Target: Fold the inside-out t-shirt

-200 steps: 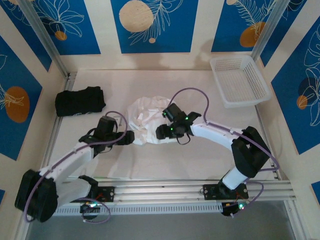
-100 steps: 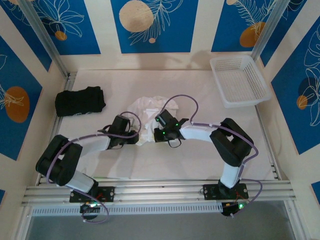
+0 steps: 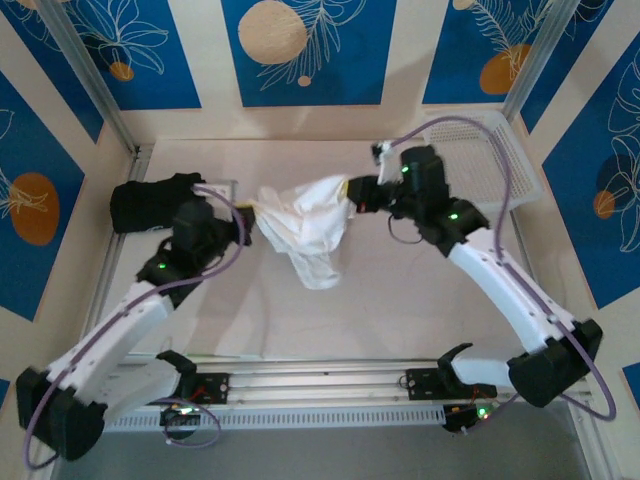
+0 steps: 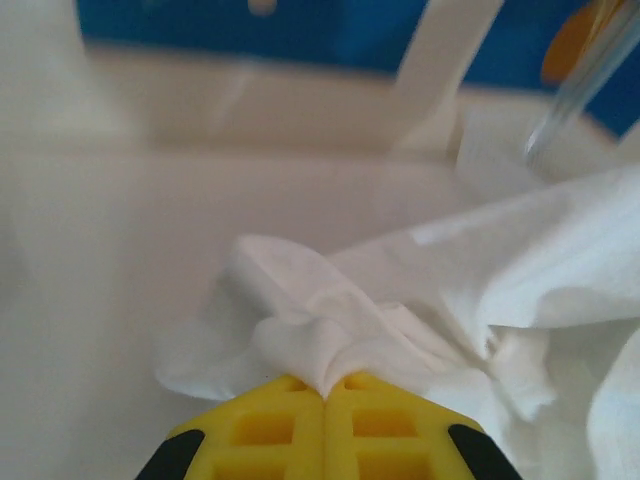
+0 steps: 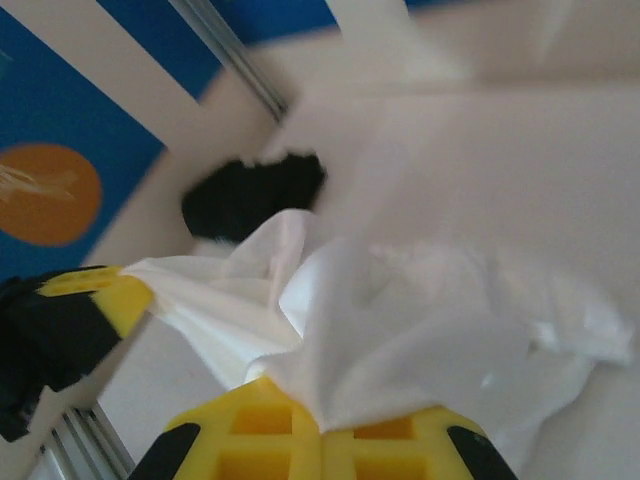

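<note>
My right gripper should next go up and move away from the left gripper, then let go of the held edge high above the tabletop, because the shirt hangs bunched and needs to be spread out.
The inside-out t-shirt [image 3: 305, 225] is a crumpled white bundle held up above the table's middle, stretched between both grippers, its lower part hanging down. My left gripper [image 3: 248, 213] is shut on the shirt's left edge; its yellow fingers [image 4: 290, 430] pinch a fold of white cloth [image 4: 330, 340]. My right gripper [image 3: 352, 192] is shut on the shirt's right edge, and cloth [image 5: 400, 340] spills out over its yellow fingers [image 5: 260, 430]. The left gripper's yellow tip [image 5: 100, 295] shows in the right wrist view, holding the far end of the cloth.
A black folded garment [image 3: 150, 203] lies at the table's left, just behind the left arm, and appears again [image 5: 255, 195] in the right wrist view. A white basket [image 3: 480, 160] stands at the back right, close behind the right arm. Metal rails [image 3: 330, 380] run along the near edge.
Both grippers have shut on the t-shirt and lifted it off the table toward the back, pulling apart. The shirt now hangs stretched between them.
</note>
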Controlling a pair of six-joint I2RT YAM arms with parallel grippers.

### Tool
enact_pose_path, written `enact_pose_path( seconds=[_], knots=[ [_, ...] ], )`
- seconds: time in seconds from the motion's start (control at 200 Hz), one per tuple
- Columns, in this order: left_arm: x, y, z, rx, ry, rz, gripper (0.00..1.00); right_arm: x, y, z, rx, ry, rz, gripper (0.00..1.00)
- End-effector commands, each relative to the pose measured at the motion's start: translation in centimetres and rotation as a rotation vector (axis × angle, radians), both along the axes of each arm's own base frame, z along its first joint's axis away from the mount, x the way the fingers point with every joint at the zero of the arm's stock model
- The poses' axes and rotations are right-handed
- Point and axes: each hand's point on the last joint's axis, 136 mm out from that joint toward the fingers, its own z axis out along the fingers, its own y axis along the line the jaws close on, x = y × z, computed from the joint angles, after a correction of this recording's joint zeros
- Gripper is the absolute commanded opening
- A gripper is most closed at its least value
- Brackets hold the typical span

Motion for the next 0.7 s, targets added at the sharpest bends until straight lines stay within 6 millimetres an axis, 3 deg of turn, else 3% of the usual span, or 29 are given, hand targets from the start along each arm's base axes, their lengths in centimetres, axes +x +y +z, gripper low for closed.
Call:
enact_pose_path(
  seconds=[0.0,0.06,0.145,0.21,0.305,0.41,0.555,0.695],
  knots=[
    [-0.9,3.5,7.1,0.068,-0.150,0.131,0.00,-2.5,-1.7,6.8,0.019,-0.147,0.044,0.00],
    [-1.3,4.0,10.7,0.068,-0.208,0.144,0.00,-3.0,-3.3,10.9,0.044,-0.239,0.003,0.00],
    [-1.7,4.4,15.0,0.071,-0.271,0.153,0.00,-3.9,-5.2,15.1,0.075,-0.330,-0.050,0.00],
    [-1.9,4.6,17.7,0.075,-0.316,0.159,0.00,-4.6,-6.3,17.4,0.093,-0.385,-0.076,0.00],
    [-1.8,4.7,20.0,0.086,-0.347,0.171,0.00,-5.4,-7.2,19.3,0.102,-0.433,-0.102,0.00],
    [-1.2,4.0,20.3,0.091,-0.340,0.145,0.00,-5.8,-7.9,20.2,0.092,-0.458,-0.128,0.00],
    [-0.2,1.8,18.0,0.084,-0.268,0.057,0.00,-5.8,-8.6,20.5,0.082,-0.466,-0.157,0.00],
    [-2.0,0.5,18.6,0.005,-0.264,-0.050,0.00,-8.2,-9.0,22.6,0.114,-0.520,-0.134,0.00]
  ],
)
